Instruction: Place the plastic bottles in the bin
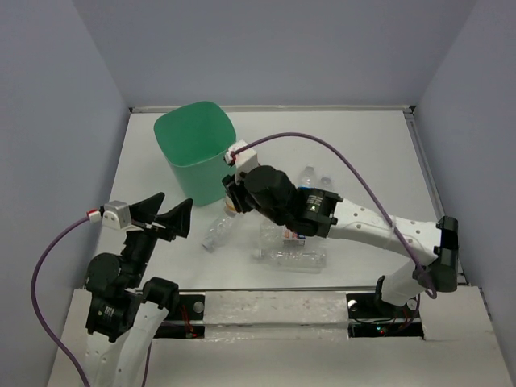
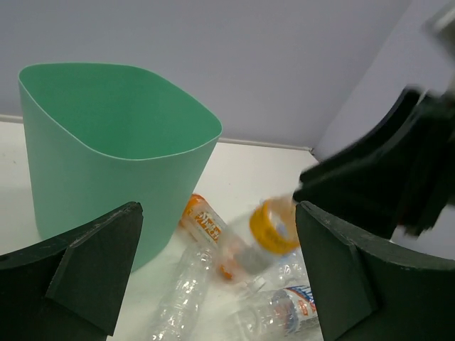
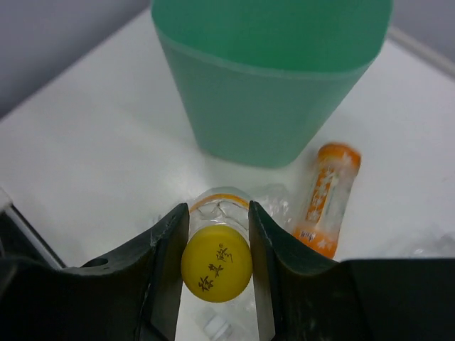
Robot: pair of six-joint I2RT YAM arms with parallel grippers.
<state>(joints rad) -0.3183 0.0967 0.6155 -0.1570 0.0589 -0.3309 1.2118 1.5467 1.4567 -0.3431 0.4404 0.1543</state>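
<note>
The yellow-capped bottle (image 3: 216, 263) is still hanging below the bin's rim, outside the bin, so my right gripper will next go up and outward over the bin's opening (image 3: 274, 30) to release it.
The mint-green bin (image 1: 193, 149) stands upright at the back left, and shows in the left wrist view (image 2: 114, 142) and the right wrist view (image 3: 270, 85). My right gripper (image 1: 232, 193) is shut on the yellow-capped bottle (image 3: 216, 263) and holds it just in front of the bin, above the table. That bottle shows blurred in the left wrist view (image 2: 274, 227). An orange bottle (image 3: 323, 199) lies by the bin's foot. A clear crinkled bottle (image 1: 216, 232) and another clear bottle (image 1: 290, 256) lie on the table. My left gripper (image 1: 165, 218) is open and empty, left of the bottles.
More clear bottles (image 1: 310, 177) lie behind the right arm. A blue-labelled bottle (image 2: 284, 309) lies near the left gripper's right finger. Grey walls close in the white table (image 1: 363, 145) on three sides.
</note>
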